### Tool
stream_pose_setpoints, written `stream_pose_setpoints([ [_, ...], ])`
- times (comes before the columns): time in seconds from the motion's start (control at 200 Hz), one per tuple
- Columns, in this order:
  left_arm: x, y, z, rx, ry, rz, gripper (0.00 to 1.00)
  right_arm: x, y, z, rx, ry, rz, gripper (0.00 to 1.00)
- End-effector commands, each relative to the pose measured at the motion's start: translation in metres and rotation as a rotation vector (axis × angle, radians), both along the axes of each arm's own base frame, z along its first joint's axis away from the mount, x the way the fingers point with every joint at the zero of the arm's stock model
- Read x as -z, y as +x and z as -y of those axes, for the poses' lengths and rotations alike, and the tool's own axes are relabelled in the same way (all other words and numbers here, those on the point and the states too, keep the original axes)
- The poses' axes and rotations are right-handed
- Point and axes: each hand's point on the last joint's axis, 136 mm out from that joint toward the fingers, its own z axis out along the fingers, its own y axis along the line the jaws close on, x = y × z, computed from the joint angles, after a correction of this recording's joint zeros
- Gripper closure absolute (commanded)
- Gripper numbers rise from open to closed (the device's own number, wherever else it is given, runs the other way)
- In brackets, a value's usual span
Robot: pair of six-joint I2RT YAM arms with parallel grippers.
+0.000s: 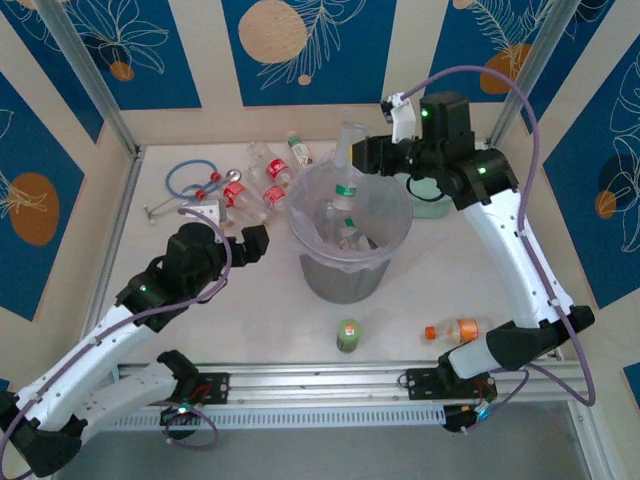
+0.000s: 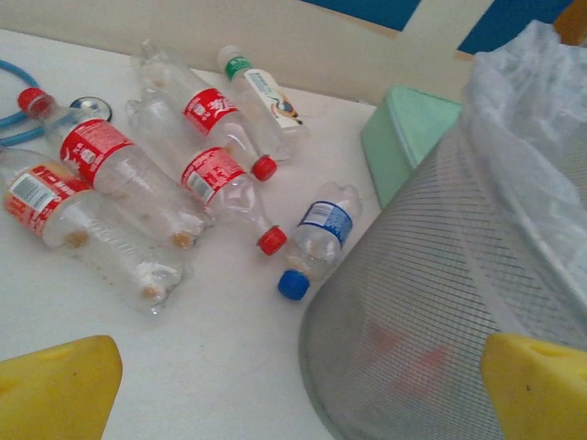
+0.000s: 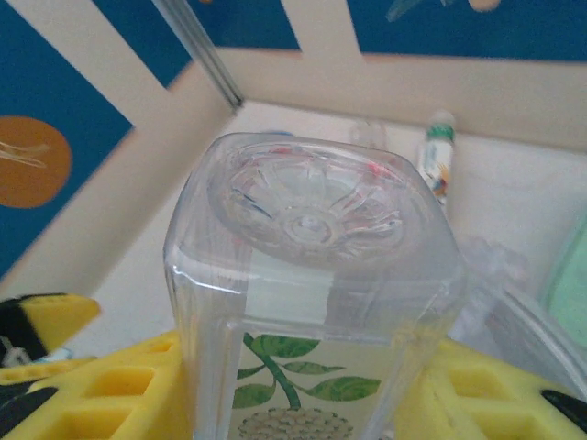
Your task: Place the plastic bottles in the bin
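I need to move my right gripper down into the bin's opening [image 1: 348,216] to release the square bottle, as my gripper still holds it high above the bin.
The bin [image 1: 345,262] is a round grey mesh tub lined with a clear bag, standing mid-table with bottles inside. My right gripper [image 1: 366,157] hovers over its far rim, shut on a clear square plastic bottle [image 3: 312,275] with a green leaf label, base toward the camera, between the yellow fingers [image 3: 101,394]. My left gripper [image 2: 298,394] is open and holds nothing, just left of the bin wall [image 2: 431,302]. Beyond it lie several red-labelled bottles [image 2: 215,170], a blue-capped one [image 2: 316,236] against the bin and a white-capped one [image 2: 261,96] with a green neck band.
A mint-green case [image 1: 430,196] lies behind the bin on the right. A blue stethoscope [image 1: 188,180] sits at the back left. Near the front edge stand a small green bottle [image 1: 348,335] and lies an orange-capped bottle [image 1: 455,330].
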Motion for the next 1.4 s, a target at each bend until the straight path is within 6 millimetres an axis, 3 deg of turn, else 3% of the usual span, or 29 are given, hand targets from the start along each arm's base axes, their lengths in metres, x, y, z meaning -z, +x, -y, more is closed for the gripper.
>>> stream_pose_setpoints([
  [0.0,-0.001,0.007,-0.009,-0.065,0.013,-0.014,0.00,0.043,0.005,0.008,0.049,-0.097,-0.081,1.00],
  [0.245,0.011,0.007,-0.014,-0.087,0.048,-0.048,0.00,0.111,0.002,-0.014,-0.001,-0.076,-0.273,1.00],
  [0.445,0.016,0.007,-0.028,-0.149,0.021,-0.044,0.00,0.159,-0.014,-0.039,-0.045,0.001,-0.419,1.00],
  [0.635,0.026,0.014,-0.024,-0.136,0.034,-0.072,0.00,0.190,-0.030,-0.051,-0.069,0.010,-0.511,1.00],
  [0.795,0.050,0.026,-0.016,-0.115,-0.050,-0.134,0.00,0.211,-0.036,-0.060,-0.069,0.027,-0.561,0.96],
  [0.971,0.068,0.032,-0.023,-0.147,-0.106,-0.189,0.00,0.208,-0.038,-0.059,-0.062,0.030,-0.554,0.87],
  [1.051,0.075,0.033,-0.030,-0.172,-0.116,-0.206,0.00,0.199,-0.039,-0.056,-0.063,0.027,-0.538,0.78],
  [1.241,0.091,0.039,-0.044,-0.246,-0.184,-0.240,0.00,0.169,-0.046,-0.049,-0.066,0.021,-0.466,0.41],
  [1.396,0.100,0.050,-0.052,-0.301,-0.279,-0.247,0.00,0.144,-0.048,-0.040,-0.055,0.024,-0.400,0.26],
])
